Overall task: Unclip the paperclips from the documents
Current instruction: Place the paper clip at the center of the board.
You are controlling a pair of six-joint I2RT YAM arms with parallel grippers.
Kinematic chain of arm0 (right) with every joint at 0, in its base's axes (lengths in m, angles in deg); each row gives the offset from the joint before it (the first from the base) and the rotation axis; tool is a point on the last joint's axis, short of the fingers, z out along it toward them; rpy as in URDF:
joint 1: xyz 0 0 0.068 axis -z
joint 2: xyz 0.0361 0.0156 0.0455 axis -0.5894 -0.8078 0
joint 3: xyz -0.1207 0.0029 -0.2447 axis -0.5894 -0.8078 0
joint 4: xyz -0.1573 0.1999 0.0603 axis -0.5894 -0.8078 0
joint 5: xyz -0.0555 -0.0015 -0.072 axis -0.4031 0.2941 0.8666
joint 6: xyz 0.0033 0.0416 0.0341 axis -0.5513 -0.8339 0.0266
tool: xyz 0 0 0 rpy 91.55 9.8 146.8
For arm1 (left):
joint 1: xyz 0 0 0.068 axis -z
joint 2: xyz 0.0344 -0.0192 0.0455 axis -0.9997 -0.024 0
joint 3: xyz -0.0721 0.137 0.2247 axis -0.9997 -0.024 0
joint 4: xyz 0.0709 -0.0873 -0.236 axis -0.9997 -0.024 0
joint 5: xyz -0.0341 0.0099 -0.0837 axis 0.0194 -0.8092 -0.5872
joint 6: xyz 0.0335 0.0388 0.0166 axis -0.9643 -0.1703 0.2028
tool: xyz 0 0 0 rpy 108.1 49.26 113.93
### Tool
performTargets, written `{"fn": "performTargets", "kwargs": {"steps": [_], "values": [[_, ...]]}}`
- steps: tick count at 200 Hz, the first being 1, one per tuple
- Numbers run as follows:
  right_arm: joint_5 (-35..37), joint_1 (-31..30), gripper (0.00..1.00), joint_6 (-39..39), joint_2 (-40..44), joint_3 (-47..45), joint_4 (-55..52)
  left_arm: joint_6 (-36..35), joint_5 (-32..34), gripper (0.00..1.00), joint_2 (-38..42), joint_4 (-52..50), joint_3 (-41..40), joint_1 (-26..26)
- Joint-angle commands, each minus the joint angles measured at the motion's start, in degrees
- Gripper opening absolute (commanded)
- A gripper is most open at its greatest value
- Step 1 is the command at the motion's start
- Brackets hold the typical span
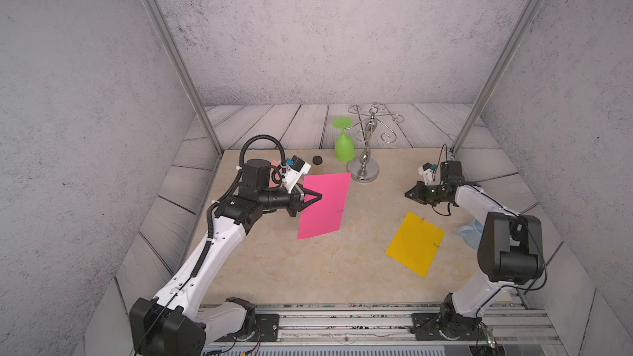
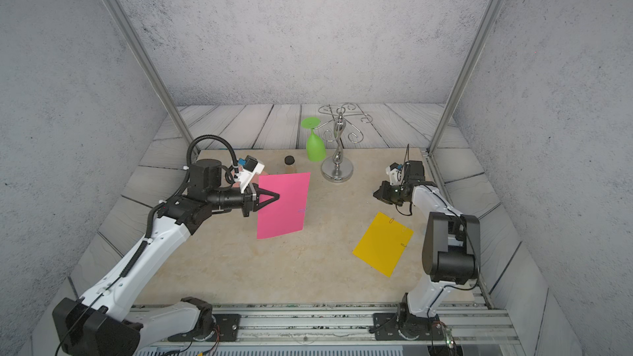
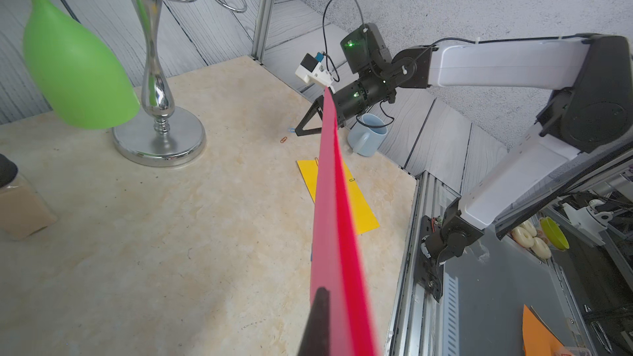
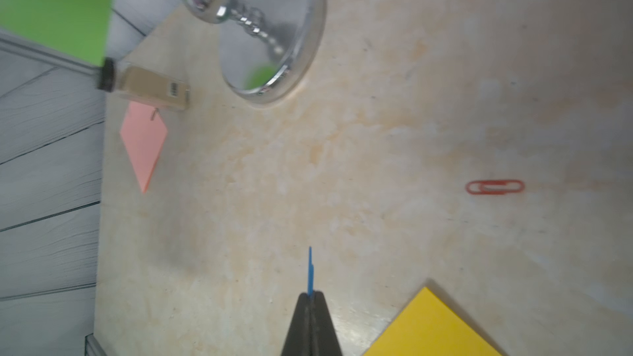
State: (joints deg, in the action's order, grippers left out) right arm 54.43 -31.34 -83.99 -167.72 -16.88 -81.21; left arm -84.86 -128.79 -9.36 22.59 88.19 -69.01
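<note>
My right gripper should move down next toward the bare tabletop beside the red paperclip and release the blue paperclip (image 4: 310, 270) there, because that spot is clear of the yellow document.
My left gripper (image 1: 320, 196) is shut on the near-left edge of the magenta document (image 1: 323, 205), holding it up off the table; a bluish-purple paperclip (image 1: 340, 210) sits on its right edge. In the left wrist view the sheet (image 3: 334, 234) shows edge-on. My right gripper (image 4: 310, 294) is shut on a blue paperclip (image 4: 310, 270), low over the table. A red paperclip (image 4: 495, 187) lies loose near it. The yellow document (image 1: 414, 244) lies flat with a clip (image 1: 422, 220) at its far corner and a dark one (image 1: 435, 244) on its right edge. The salmon document (image 4: 144, 142) carries a clip (image 4: 154, 113).
A chrome wire stand (image 1: 364, 166) with a green glass (image 1: 343, 147) hanging upside down stands at the back. A small black-lidded jar (image 1: 318, 162) is left of it. A pale blue mug (image 3: 368, 133) sits at the right edge behind my right arm.
</note>
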Motion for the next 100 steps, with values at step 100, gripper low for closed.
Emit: {"fn": "performTargets", "kwargs": {"steps": [100], "values": [[9.6,3.4,0.06,-2.2,-19.3,13.4,-8.3,0.1,-0.1,0.0,1.1,1.3,-0.8,-0.5]]}}
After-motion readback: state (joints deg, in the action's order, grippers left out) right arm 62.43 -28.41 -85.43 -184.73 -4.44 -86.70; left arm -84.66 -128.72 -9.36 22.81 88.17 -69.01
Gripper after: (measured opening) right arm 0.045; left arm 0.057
